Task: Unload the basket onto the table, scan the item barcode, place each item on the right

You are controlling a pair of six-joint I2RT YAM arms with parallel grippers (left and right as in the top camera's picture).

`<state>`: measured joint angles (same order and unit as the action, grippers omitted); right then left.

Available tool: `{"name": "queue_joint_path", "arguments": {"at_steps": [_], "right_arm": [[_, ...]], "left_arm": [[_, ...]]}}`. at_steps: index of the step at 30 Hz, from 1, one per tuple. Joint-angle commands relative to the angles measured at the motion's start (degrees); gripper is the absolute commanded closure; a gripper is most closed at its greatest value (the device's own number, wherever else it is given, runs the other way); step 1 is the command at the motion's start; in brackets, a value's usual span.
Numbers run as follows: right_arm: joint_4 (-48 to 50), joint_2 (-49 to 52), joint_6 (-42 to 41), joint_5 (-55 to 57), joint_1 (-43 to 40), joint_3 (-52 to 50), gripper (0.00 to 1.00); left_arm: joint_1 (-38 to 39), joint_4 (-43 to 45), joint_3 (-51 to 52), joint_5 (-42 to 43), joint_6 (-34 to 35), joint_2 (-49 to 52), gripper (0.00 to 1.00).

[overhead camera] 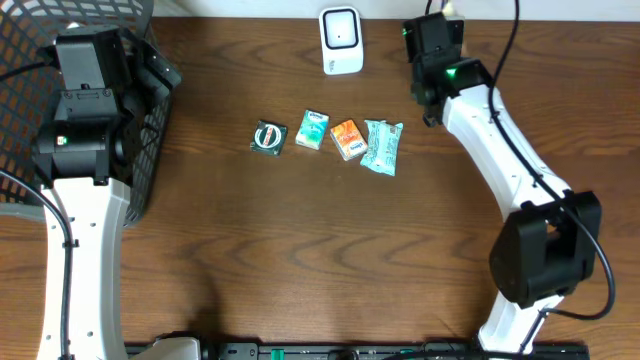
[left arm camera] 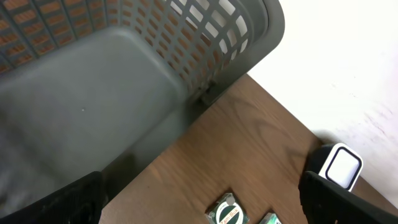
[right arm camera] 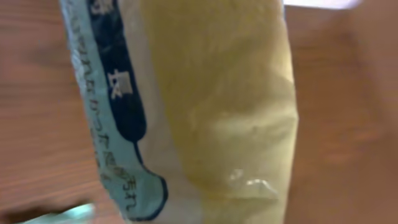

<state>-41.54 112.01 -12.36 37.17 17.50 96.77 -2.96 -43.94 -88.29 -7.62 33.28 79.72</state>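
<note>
My right gripper will move back and down to put the yellow packet (right arm camera: 217, 106) on the table next to the pale teal packet at the end of the row.
A yellow packet (right arm camera: 217, 106) with a pale blue printed edge fills the right wrist view, close to the camera, and hides the fingers. My right gripper (overhead camera: 440, 25) is at the table's far edge, just right of the white scanner (overhead camera: 341, 40), shut on this packet. Only a yellowish sliver (overhead camera: 447, 9) of the packet shows from overhead. My left gripper (overhead camera: 150, 65) hangs over the rim of the grey basket (overhead camera: 150, 130), jaws wide open and holding nothing. The left wrist view shows its gripper (left arm camera: 200, 190), the scanner (left arm camera: 341, 165) and the basket (left arm camera: 217, 37).
Several small items lie in a row mid-table: a dark green packet (overhead camera: 268, 137) with a round logo, a green box (overhead camera: 313, 130), an orange packet (overhead camera: 347, 139) and a pale teal packet (overhead camera: 382, 146). The dark green packet (left arm camera: 227, 211) also shows below the left gripper.
</note>
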Motion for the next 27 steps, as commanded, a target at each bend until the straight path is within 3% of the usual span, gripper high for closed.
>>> {"name": "queue_joint_path", "arguments": {"at_steps": [1,7,10,13,15,17,18,27], "right_arm": [[-1.6,4.1,1.4,15.7,-0.7,-1.1,0.99],[-3.5,9.6,-1.4,14.2,-1.3,-1.3,0.99],[-4.4,11.4,-1.3,7.6,-1.3,-1.3,0.9],[-4.5,11.9,-1.3,1.2,-1.3,-1.3,0.6],[-4.4,11.4,-1.3,-2.1,-1.3,-1.2,0.48],[-4.5,10.5,-1.4,-4.0,-1.0,-1.0,0.23],[-4.6,9.9,-1.4,-4.9,-0.9,-0.8,0.19],[-5.0,-1.3,-1.4,-16.9,-4.9,1.8,0.15]], "left_arm": [[-0.2,-0.2,-0.1,-0.1,0.7,-0.3,0.02],[-0.2,-0.2,-0.1,-0.1,0.7,-0.3,0.02],[-0.2,-0.2,-0.1,-0.1,0.7,-0.3,0.02],[-0.2,-0.2,-0.1,-0.1,0.7,-0.3,0.02],[-0.2,-0.2,-0.1,-0.1,0.7,-0.3,0.02],[-0.2,-0.2,-0.1,-0.1,0.7,-0.3,0.02],[-0.2,-0.2,-0.1,-0.1,0.7,-0.3,0.02],[-0.2,-0.2,-0.1,-0.1,0.7,-0.3,0.02]]}}
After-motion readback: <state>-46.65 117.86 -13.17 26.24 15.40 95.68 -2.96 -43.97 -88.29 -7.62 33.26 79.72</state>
